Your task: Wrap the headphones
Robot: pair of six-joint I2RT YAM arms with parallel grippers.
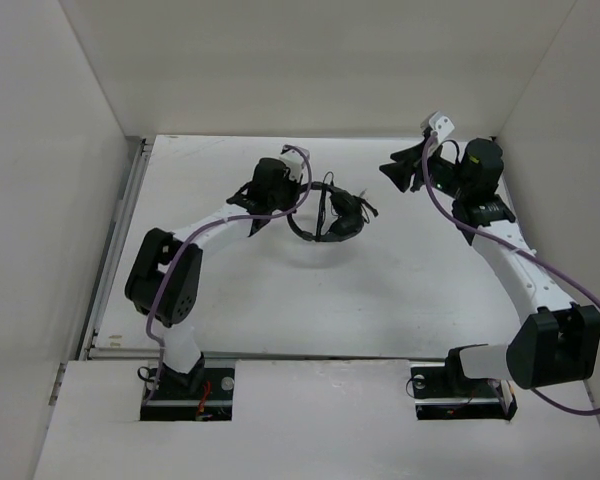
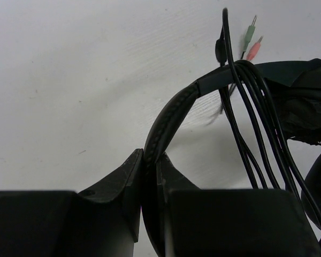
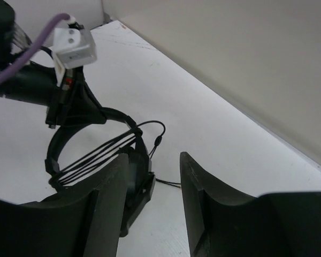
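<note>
Next, my left gripper will carry the padded headband down toward the table [image 2: 152, 163], then release it, since the headphones are still held up above it.
The black headphones [image 1: 336, 218] are held up above the table at centre. My left gripper [image 1: 296, 208] is shut on the padded headband [image 2: 168, 115]; the jaws pinch the band edge-on in the left wrist view, around [image 2: 150, 159]. The thin black cable [image 2: 251, 115] runs over the band in several strands. Its green and pink plugs [image 2: 251, 44] hang free beyond the band. My right gripper [image 1: 398, 168] is open and empty, raised to the right of the headphones and apart from them. In the right wrist view the gripper [image 3: 154, 158] faces the headphones [image 3: 132, 160] and the cable strands [image 3: 96, 155].
White walls enclose the table on the left, back [image 1: 320, 70] and right [image 3: 246, 64]. A metal rail [image 1: 115, 250] runs along the left table edge. Purple arm cables [image 1: 450, 215] loop beside both arms.
</note>
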